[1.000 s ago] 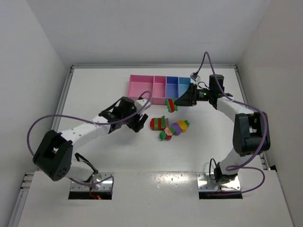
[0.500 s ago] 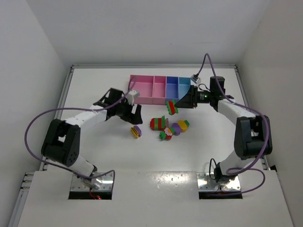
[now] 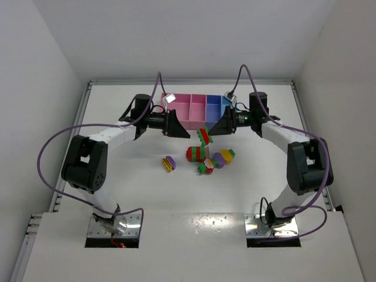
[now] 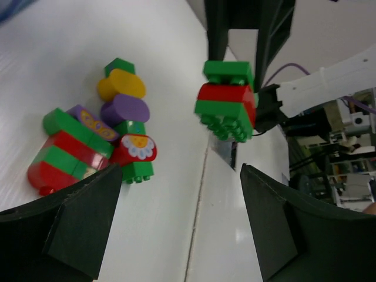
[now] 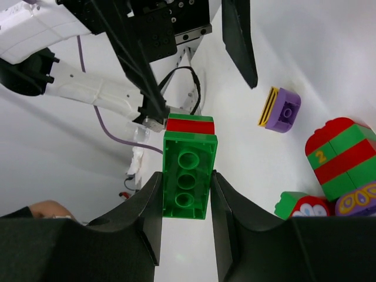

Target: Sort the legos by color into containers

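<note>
The end pink container (image 3: 183,107) is outward and to my right gripper's left in the top view. My right gripper needs to carry the green brick over to it next and release.
My right gripper (image 3: 210,133) is shut on a green-and-red striped lego stack (image 5: 188,174), held above the table in front of the bins; it also shows in the left wrist view (image 4: 227,100) and the top view (image 3: 204,136). My left gripper (image 3: 180,125) is open and empty, facing that stack from the left. A pile of legos (image 3: 208,158) lies on the table: a red-green stack (image 5: 342,154), purple and yellow bricks (image 4: 121,97), a daisy brick (image 4: 136,148). A purple-and-yellow brick (image 3: 169,163) lies apart at the left. The row of containers (image 3: 176,107) stands at the back.
White walls close in the table on three sides. The arms' purple cables (image 3: 53,150) loop over the table's left and right parts. The two arm bases (image 3: 111,226) sit at the near edge.
My left gripper has let go of the purple-and-yellow brick, which now lies on the table, and swung up toward the bins. My right gripper has moved left with the striped stack.
</note>
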